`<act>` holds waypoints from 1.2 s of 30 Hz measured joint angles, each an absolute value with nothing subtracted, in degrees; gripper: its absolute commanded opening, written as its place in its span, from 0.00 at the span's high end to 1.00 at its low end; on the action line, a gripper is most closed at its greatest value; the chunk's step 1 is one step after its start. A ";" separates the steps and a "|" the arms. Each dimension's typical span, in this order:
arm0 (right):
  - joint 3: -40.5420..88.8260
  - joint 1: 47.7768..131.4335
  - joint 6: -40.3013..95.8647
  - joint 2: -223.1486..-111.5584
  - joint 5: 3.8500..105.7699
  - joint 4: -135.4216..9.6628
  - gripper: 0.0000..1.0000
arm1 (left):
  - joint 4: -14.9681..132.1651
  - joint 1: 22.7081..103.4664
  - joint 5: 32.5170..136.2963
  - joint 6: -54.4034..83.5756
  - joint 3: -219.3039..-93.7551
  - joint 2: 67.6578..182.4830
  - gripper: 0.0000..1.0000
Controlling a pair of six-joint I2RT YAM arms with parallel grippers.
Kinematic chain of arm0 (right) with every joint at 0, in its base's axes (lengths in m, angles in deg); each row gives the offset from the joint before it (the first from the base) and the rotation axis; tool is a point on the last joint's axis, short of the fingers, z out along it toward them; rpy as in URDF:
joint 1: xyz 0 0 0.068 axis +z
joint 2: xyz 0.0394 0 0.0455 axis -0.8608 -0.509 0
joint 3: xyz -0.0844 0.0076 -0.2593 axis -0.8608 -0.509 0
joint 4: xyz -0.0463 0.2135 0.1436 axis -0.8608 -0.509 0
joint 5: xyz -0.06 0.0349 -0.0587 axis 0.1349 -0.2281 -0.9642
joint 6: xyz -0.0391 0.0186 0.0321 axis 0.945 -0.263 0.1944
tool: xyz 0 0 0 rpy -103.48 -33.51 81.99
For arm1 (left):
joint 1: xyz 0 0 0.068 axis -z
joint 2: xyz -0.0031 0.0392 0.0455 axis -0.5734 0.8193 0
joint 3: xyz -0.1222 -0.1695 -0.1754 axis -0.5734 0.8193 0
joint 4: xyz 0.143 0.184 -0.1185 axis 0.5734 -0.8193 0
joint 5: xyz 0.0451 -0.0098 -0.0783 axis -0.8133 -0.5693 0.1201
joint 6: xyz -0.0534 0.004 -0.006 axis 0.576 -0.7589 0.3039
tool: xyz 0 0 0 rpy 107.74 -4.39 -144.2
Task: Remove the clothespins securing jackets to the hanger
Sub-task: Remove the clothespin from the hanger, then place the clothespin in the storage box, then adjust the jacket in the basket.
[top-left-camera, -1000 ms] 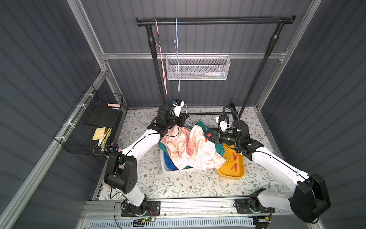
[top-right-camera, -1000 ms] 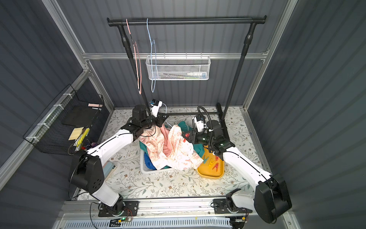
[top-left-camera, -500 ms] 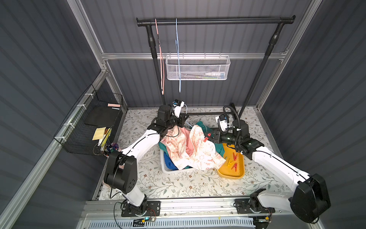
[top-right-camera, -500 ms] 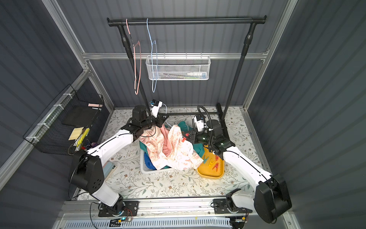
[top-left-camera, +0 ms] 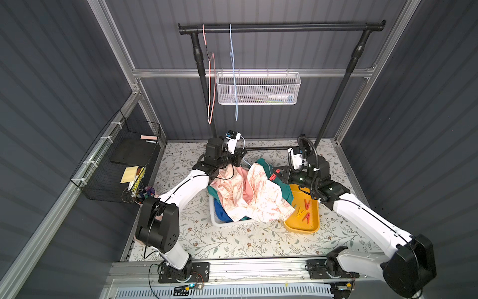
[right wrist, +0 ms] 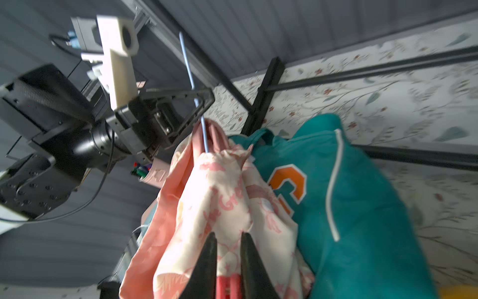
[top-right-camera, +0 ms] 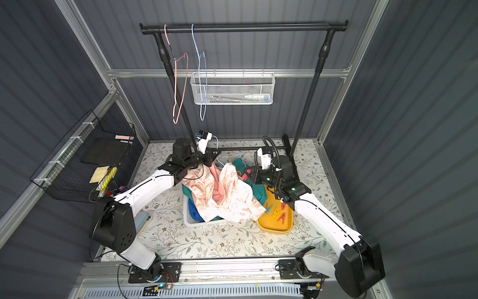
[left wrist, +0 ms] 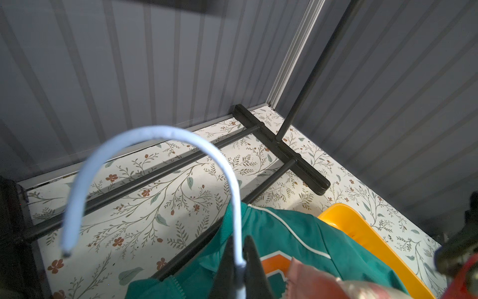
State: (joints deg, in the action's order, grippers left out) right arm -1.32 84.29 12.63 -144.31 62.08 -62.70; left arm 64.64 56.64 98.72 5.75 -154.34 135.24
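Observation:
The right gripper moves back toward my base and down over the yellow tray of loose clothespins next, to release the red clothespin [right wrist: 227, 282].
My left gripper [left wrist: 239, 259] is shut on the neck of a pale blue hanger [left wrist: 144, 132], held low over the pile in both top views [top-left-camera: 239, 158]. A cream floral jacket [right wrist: 222, 186] hangs from that hanger beside a teal jacket [right wrist: 357, 196] with an orange letter patch. A blue jacket [top-left-camera: 221, 211] lies under them in the white basket [top-left-camera: 214, 220]. My right gripper [right wrist: 226, 235] is shut on a red clothespin [right wrist: 227, 282] at the cream jacket's edge, also seen in a top view [top-right-camera: 244, 177]. Cream fabric lies clear of its fingertips.
A yellow tray [top-left-camera: 302, 225] beside the basket holds several loose clothespins [top-left-camera: 306, 205]. A pink hanger [top-left-camera: 210, 85] and a blue hanger [top-left-camera: 234, 77] hang bare on the black rail [top-left-camera: 284, 26]. A mesh basket [top-left-camera: 258, 89] is on the back wall, a black wire basket [top-left-camera: 116, 165] on the left.
My right gripper's jaws have narrowed onto the red clothespin. The left arm has stayed in place while the right has drawn back to the right, and the left grip on the hanger is the same.

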 measured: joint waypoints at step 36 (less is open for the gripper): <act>-3.20 99.26 8.96 -129.73 40.16 -84.85 0.44 | 62.03 56.64 96.56 7.87 -155.56 133.41 1.00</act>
State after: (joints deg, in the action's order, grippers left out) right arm -3.20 99.26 8.96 -129.73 40.16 -84.85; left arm 62.03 56.64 96.56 7.87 -155.56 133.41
